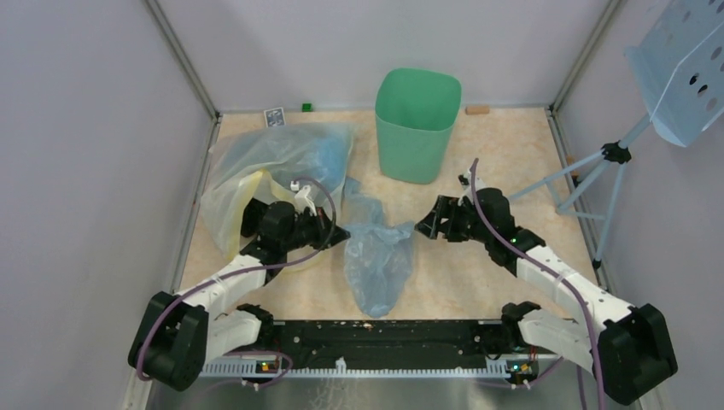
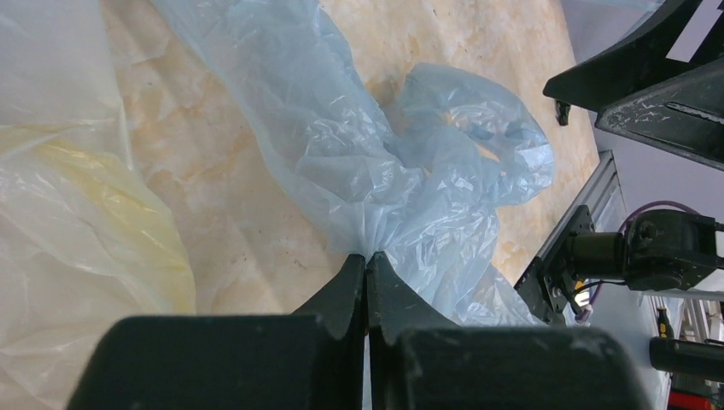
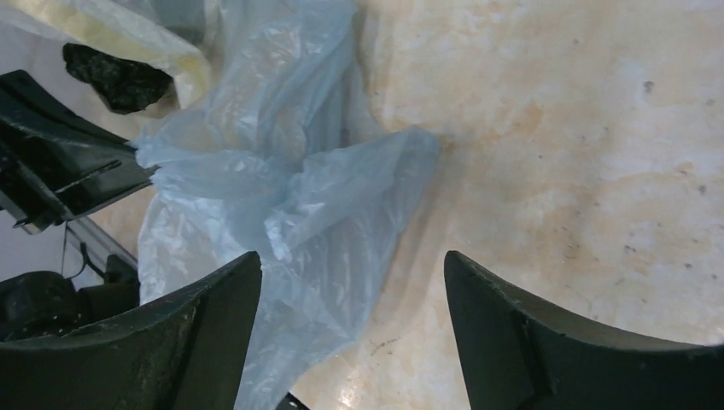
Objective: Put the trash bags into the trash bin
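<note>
My right gripper goes left in the top view and down onto the raised fold at the bag's edge [image 1: 402, 229] [image 3: 294, 226] next, since one fingertip overhangs bare table.
A light-blue trash bag [image 1: 376, 252] lies crumpled on the table between my two grippers. My left gripper [image 1: 339, 232] is shut on its left edge; in the left wrist view the plastic [image 2: 401, 171] bunches at the closed fingertips [image 2: 367, 260]. My right gripper [image 1: 424, 227] is open at the bag's right edge; in the right wrist view the bag [image 3: 282, 205] lies under the left finger [image 3: 222, 299], and the right finger [image 3: 495, 299] is over bare table. The mint-green trash bin [image 1: 417, 124] stands upright and open at the back, beyond the bag.
A bigger clear bag with yellow tint [image 1: 256, 175] lies at the back left, holding more blue plastic. A tripod with a perforated panel [image 1: 683, 60] stands at the right. Small items [image 1: 274, 116] sit along the back wall. A black rail [image 1: 384, 333] runs along the near edge.
</note>
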You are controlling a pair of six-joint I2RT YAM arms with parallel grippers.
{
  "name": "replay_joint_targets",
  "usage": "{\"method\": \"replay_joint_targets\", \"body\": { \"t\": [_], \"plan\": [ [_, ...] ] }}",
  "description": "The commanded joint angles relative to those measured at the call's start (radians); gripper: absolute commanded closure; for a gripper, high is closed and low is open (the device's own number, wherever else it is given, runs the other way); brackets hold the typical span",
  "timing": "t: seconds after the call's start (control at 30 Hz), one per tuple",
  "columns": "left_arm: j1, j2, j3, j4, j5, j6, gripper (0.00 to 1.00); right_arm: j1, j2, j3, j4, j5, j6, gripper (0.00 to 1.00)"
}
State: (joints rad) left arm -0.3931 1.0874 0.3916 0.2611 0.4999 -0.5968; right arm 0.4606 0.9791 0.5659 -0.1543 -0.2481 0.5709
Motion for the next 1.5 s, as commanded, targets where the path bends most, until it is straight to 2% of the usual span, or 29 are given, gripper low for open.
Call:
{"method": "replay_joint_targets", "body": {
  "t": [0.0,0.2,0.3,0.33,0.37,0.4,0.43,0.53,0.6,0.67,0.77,0.93,1.0,1.03,1.1,1.17,1.23,1.33,1.47],
  "plan": [
    [0.002,0.008,0.033,0.008,0.04,0.031,1.0,0.058,0.045,0.03,0.147,-0.027,0.088,0.21],
    [0.002,0.019,0.034,0.005,0.049,0.04,1.0,0.132,0.172,0.064,0.223,-0.018,0.149,0.22],
    [0.003,0.023,0.03,0.017,0.066,0.039,0.99,0.137,0.21,0.075,0.252,-0.009,0.216,0.31],
    [0.002,0.025,0.028,0.027,0.081,0.034,0.98,0.137,0.215,0.076,0.26,0.0,0.232,0.41],
    [0.002,0.024,0.026,0.039,0.103,0.032,0.94,0.138,0.216,0.084,0.263,0.01,0.239,0.6],
    [0.003,0.023,0.028,0.043,0.127,0.031,0.9,0.138,0.212,0.094,0.256,0.018,0.237,0.85],
    [0.002,0.019,0.031,0.045,0.154,0.031,0.81,0.138,0.207,0.105,0.242,0.023,0.232,1.0],
    [0.003,-0.011,0.019,0.079,0.234,-0.002,0.39,0.137,0.181,0.127,0.219,0.017,0.229,1.0],
    [0.0,-0.043,-0.033,0.162,0.265,-0.071,0.17,0.138,0.16,0.123,0.22,0.012,0.24,1.0],
    [-0.006,-0.067,-0.1,0.27,0.288,-0.155,0.05,0.138,0.142,0.109,0.225,0.01,0.253,1.0],
    [-0.028,-0.075,-0.153,0.345,0.282,-0.222,0.02,0.138,0.124,0.084,0.246,0.02,0.279,1.0],
    [-0.112,-0.042,-0.145,0.344,0.218,-0.219,0.04,0.138,0.106,0.07,0.255,0.032,0.3,1.0],
    [-0.142,-0.017,-0.129,0.341,0.191,-0.213,0.1,0.137,0.098,0.074,0.249,0.032,0.304,1.0],
    [-0.149,-0.001,-0.117,0.333,0.185,-0.204,0.17,0.138,0.091,0.076,0.243,0.037,0.305,1.0],
    [-0.151,0.031,-0.085,0.263,0.162,-0.166,0.48,0.138,0.07,0.094,0.204,0.062,0.306,1.0],
    [-0.15,0.039,-0.04,0.128,0.096,-0.1,0.75,0.137,0.039,0.134,0.147,0.114,0.286,1.0],
    [-0.149,0.029,0.001,-0.006,0.014,-0.038,0.92,0.135,0.007,0.18,0.064,0.181,0.258,1.0],
    [-0.15,-0.011,0.039,-0.129,-0.065,0.031,0.98,0.136,-0.044,0.246,-0.032,0.281,0.191,1.0],
    [-0.15,-0.053,0.062,-0.172,-0.096,0.094,1.0,0.136,-0.098,0.3,-0.077,0.344,0.1,1.0]
  ]
}}
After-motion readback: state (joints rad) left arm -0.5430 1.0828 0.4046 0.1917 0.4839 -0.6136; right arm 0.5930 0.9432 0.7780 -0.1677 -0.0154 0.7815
